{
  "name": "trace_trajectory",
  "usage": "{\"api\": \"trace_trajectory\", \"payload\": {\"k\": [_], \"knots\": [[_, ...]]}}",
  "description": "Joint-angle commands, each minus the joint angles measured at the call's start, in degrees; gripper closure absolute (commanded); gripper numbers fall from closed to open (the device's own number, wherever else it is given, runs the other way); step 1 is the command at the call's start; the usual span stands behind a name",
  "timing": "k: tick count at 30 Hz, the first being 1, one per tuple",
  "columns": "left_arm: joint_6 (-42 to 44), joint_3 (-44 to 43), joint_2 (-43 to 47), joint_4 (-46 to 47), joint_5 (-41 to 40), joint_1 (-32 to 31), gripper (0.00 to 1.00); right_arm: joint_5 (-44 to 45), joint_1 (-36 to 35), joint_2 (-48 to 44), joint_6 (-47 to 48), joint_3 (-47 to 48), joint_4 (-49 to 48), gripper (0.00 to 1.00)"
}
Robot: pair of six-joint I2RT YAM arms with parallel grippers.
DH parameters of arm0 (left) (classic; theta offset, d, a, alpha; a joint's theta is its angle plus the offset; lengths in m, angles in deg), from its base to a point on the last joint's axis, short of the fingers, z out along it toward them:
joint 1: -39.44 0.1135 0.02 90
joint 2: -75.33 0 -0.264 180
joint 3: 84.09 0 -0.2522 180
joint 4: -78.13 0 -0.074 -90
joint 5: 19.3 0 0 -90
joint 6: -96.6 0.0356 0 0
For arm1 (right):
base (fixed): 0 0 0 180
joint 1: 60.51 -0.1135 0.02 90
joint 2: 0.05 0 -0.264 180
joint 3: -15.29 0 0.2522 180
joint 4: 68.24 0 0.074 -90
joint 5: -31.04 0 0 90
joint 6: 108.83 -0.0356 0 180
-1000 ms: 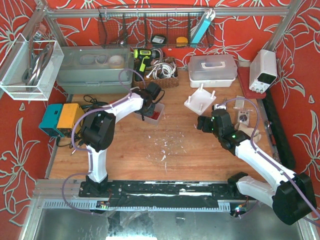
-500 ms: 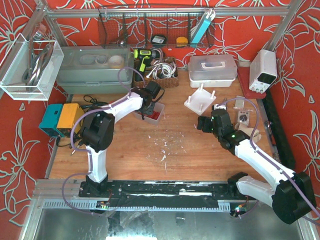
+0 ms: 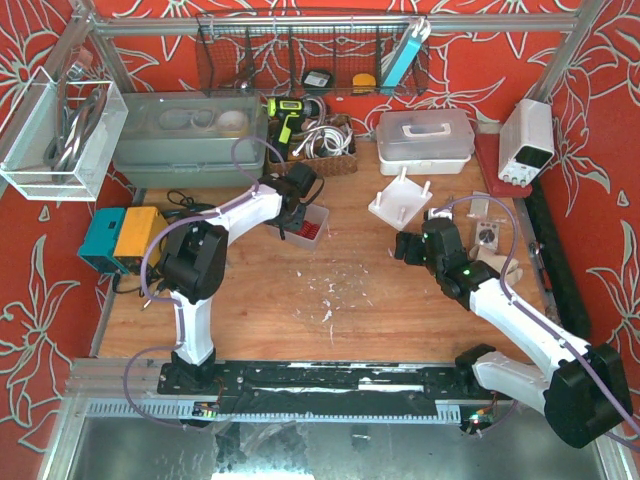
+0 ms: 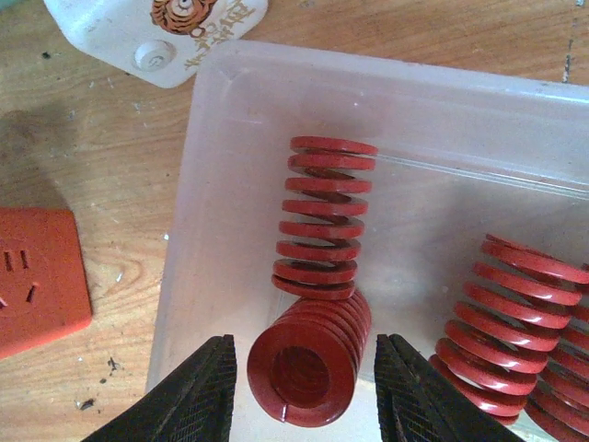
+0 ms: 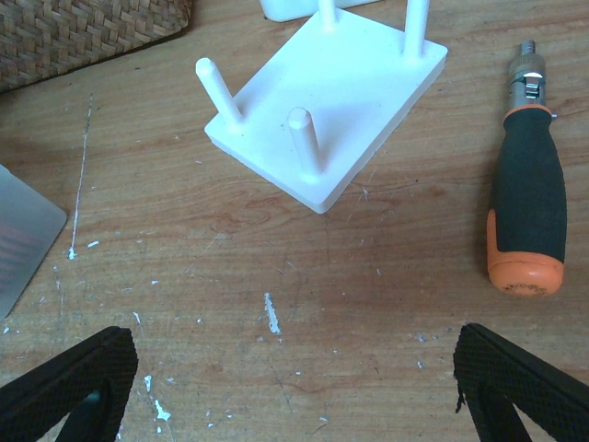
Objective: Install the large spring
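I will move my right gripper to the left in the top view next, tilting it, onto the spring my left gripper straddles, because the base is nearer my right gripper.
A clear plastic bin (image 4: 212, 184) holds several red springs; in the top view it sits behind the table's middle (image 3: 318, 214). My left gripper (image 4: 306, 387) is open inside the bin, its jaws standing apart on either side of a large red spring (image 4: 308, 359) that lies end-on, not touching it. Another large spring (image 4: 322, 216) lies just beyond. My right gripper (image 5: 294, 387) is open and empty above bare wood, a little in front of the white pegged base (image 5: 327, 101), which also shows in the top view (image 3: 400, 200).
An orange-and-black screwdriver (image 5: 526, 212) lies right of the base. An orange block (image 4: 37, 276) lies left of the bin, a white plastic part (image 4: 156, 28) behind it. A wicker basket (image 3: 315, 150), grey tub (image 3: 185, 140), white lidded box (image 3: 425, 140) and power supply (image 3: 527, 140) line the back.
My left gripper has shifted slightly back over the bin. The right arm has not moved.
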Motion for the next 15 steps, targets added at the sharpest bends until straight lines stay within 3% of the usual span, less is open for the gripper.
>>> {"api": "trace_trajectory", "payload": {"k": [1, 9, 15], "knots": [[-0.09, 0.28, -1.03, -1.53, 1.5, 0.18, 0.55, 0.86, -0.41, -0.2, 0.51, 0.35, -0.41, 0.05], [0.34, -1.67, -2.69, -4.71, 3.23, 0.68, 0.51, 0.96, -0.43, -0.28, 0.46, 0.4, -0.45, 0.05], [0.84, -2.22, -2.7, -5.34, 4.06, 1.23, 0.58, 1.1, -0.41, -0.2, 0.47, 0.3, -0.61, 0.05]]}}
